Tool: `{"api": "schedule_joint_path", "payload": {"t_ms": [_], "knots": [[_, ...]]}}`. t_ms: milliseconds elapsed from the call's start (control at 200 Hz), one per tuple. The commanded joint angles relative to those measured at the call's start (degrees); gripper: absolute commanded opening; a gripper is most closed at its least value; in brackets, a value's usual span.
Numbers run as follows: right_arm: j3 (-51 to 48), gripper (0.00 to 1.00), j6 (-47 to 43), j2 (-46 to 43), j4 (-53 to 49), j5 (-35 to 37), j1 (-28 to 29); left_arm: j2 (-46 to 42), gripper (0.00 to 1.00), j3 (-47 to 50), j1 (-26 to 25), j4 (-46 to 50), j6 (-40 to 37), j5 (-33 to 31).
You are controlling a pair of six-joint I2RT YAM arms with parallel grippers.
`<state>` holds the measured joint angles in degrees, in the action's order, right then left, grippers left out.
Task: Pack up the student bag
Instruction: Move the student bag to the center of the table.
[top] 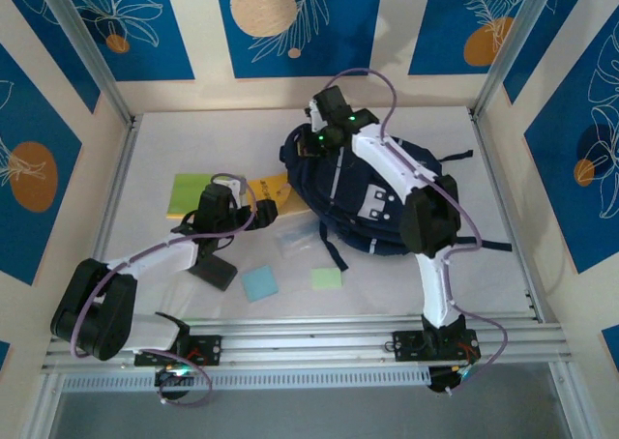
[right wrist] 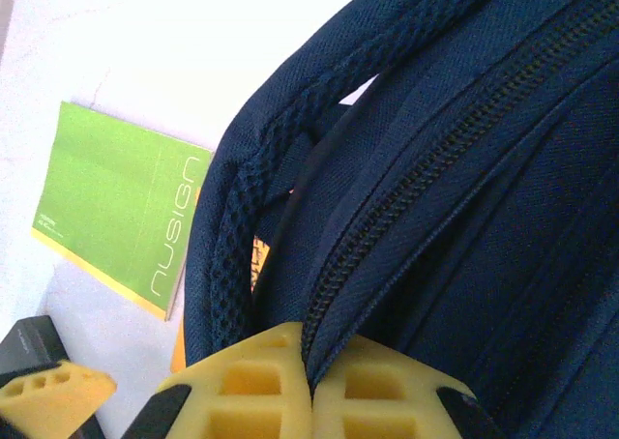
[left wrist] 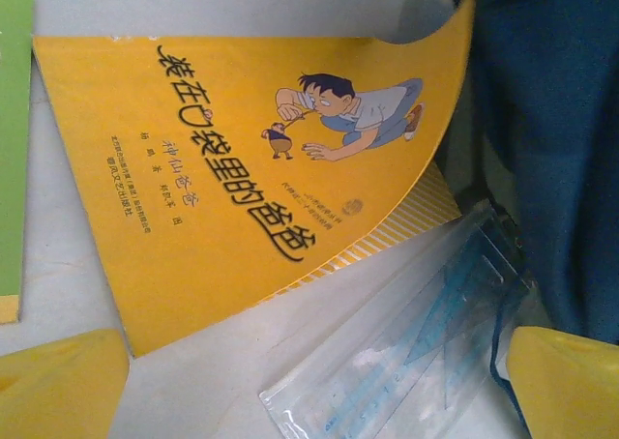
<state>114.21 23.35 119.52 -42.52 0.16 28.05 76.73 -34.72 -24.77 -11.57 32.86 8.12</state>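
The robot's right gripper should next pull the bag's pinched zipper edge slightly away from the yellow book (left wrist: 242,168), then let go of that zipper edge.
The student bag (top: 372,192), dark navy with a grey stripe and a white patch, lies at the table's centre right. My right gripper (top: 324,137) reaches over its far left end. In the right wrist view that gripper (right wrist: 311,386) is shut, its yellow pads pinching the bag (right wrist: 464,168) right where the zipper line (right wrist: 406,197) runs between them. My left gripper (top: 259,210) hovers just left of the bag and stands open (left wrist: 314,405), with a yellow fingertip (left wrist: 58,386) at each lower corner. Below it lie a yellow book (left wrist: 242,168) and a clear pouch of rulers (left wrist: 416,352).
A green notebook (top: 189,192) lies left of the yellow book (top: 273,186). Nearer the front are a blue sticky pad (top: 259,283), a green sticky pad (top: 326,278) and a black block (top: 215,273). The clear pouch (top: 290,238) sits beside the bag's strap. Metal rails border the table.
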Motion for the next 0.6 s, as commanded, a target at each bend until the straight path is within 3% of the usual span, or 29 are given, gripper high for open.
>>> {"api": "schedule_joint_path", "payload": {"t_ms": [0,285,535,595], "knots": [[-1.3,0.00,-2.0,-8.6,0.4,-0.1,-1.2,2.0,1.00,0.0,-0.4,-1.3,1.3,0.5],[-0.5,0.00,-0.8,-7.4,3.1,-4.4,-1.3,3.6,1.00,-1.4,-0.4,-0.3,2.5,0.6],[9.2,0.00,3.8,5.5,6.4,-10.1,0.4,1.2,1.00,-0.2,-0.6,0.1,3.5,1.0],[12.5,0.17,4.4,8.3,5.1,-10.4,0.9,0.8,1.00,-0.1,-0.8,0.1,3.4,1.3]]}}
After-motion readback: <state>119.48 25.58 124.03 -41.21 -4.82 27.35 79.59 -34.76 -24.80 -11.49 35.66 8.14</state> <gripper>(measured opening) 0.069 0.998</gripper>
